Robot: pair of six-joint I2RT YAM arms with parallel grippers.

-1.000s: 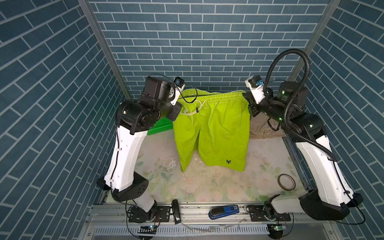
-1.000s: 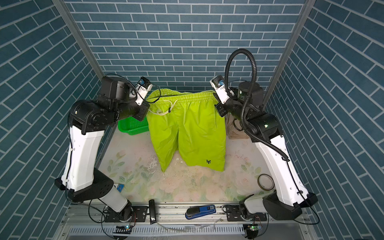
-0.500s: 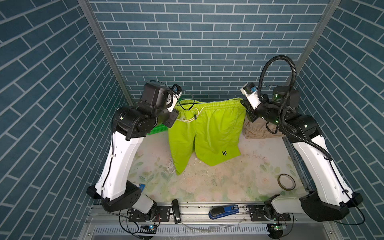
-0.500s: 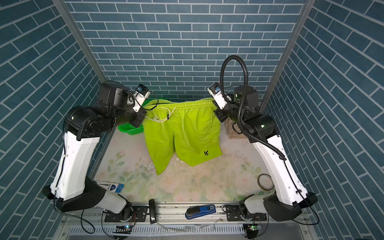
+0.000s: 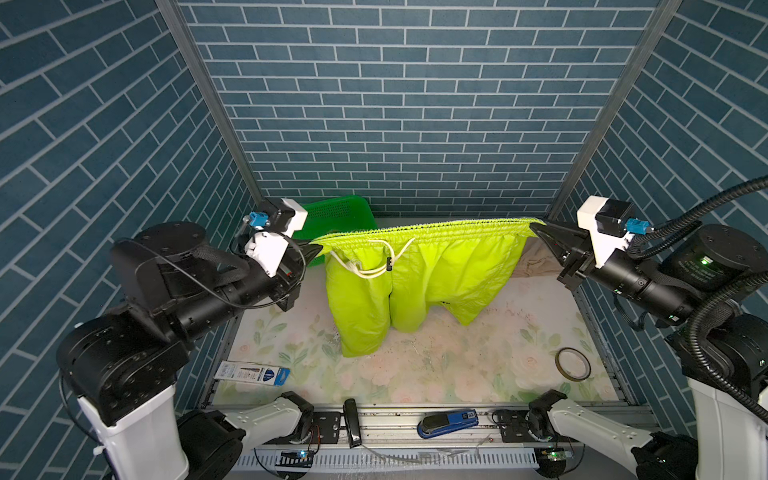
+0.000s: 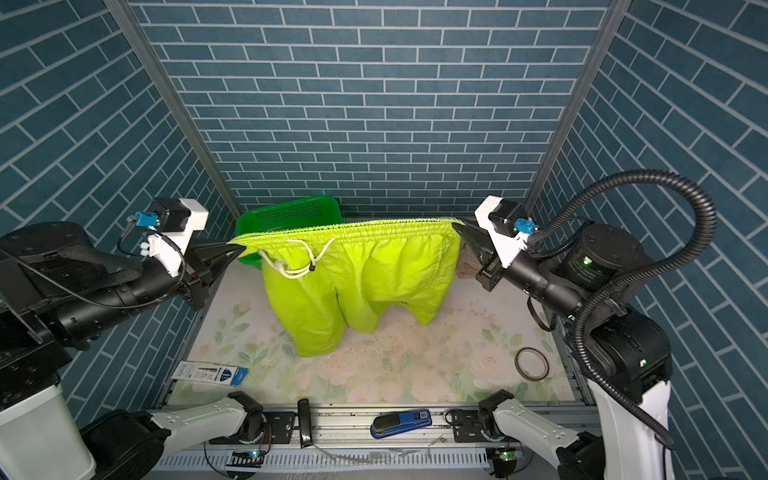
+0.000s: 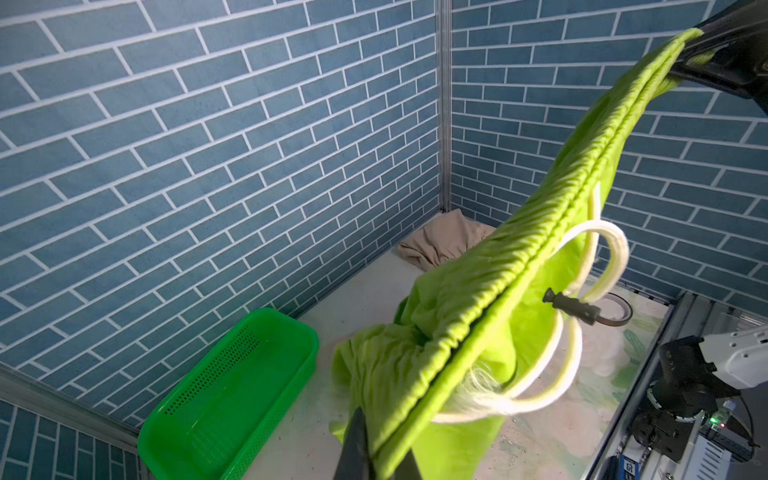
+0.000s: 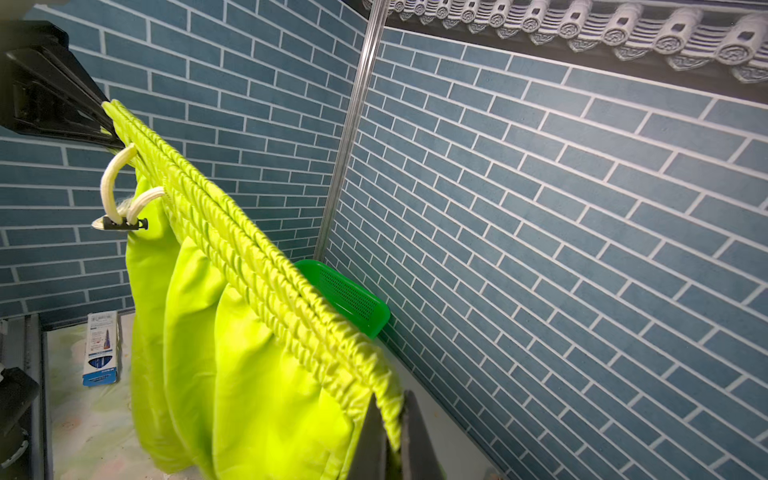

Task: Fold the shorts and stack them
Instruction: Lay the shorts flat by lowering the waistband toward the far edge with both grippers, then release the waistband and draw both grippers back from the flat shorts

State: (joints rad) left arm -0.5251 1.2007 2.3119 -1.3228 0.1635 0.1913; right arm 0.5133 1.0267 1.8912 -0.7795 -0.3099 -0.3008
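Observation:
My left gripper will next lower the end of the waistband outward onto the tabletop (image 5: 390, 221) (image 7: 345, 310) beside the basket and let go, because the tabletop there is clear, below and outward of the gripper.
The lime green shorts (image 5: 419, 270) (image 6: 357, 270) hang in the air high above the mat, their elastic waistband stretched taut between my two grippers. My left gripper (image 5: 318, 248) (image 6: 240, 249) (image 7: 380, 457) is shut on the waistband's left end. My right gripper (image 5: 534, 226) (image 6: 456, 225) (image 8: 392, 436) is shut on its right end. The white drawstring (image 5: 374, 266) (image 7: 598, 257) dangles near the left end. The legs hang down. The beige shorts (image 5: 536, 262) (image 7: 444, 241) lie crumpled in the back right corner, partly hidden behind the lime pair.
A bright green perforated basket (image 5: 336, 216) (image 7: 232, 390) sits at the back left behind the waistband. On the floral mat lie a tape ring (image 5: 573, 363) at the right and a blue-white packet (image 5: 253, 372) at the front left. A blue stapler (image 5: 449, 417) rests on the front rail.
Both grippers moved apart, up and toward the front, pulling the waistband tight and straight. The shorts rose with them, and the legs now hang down.

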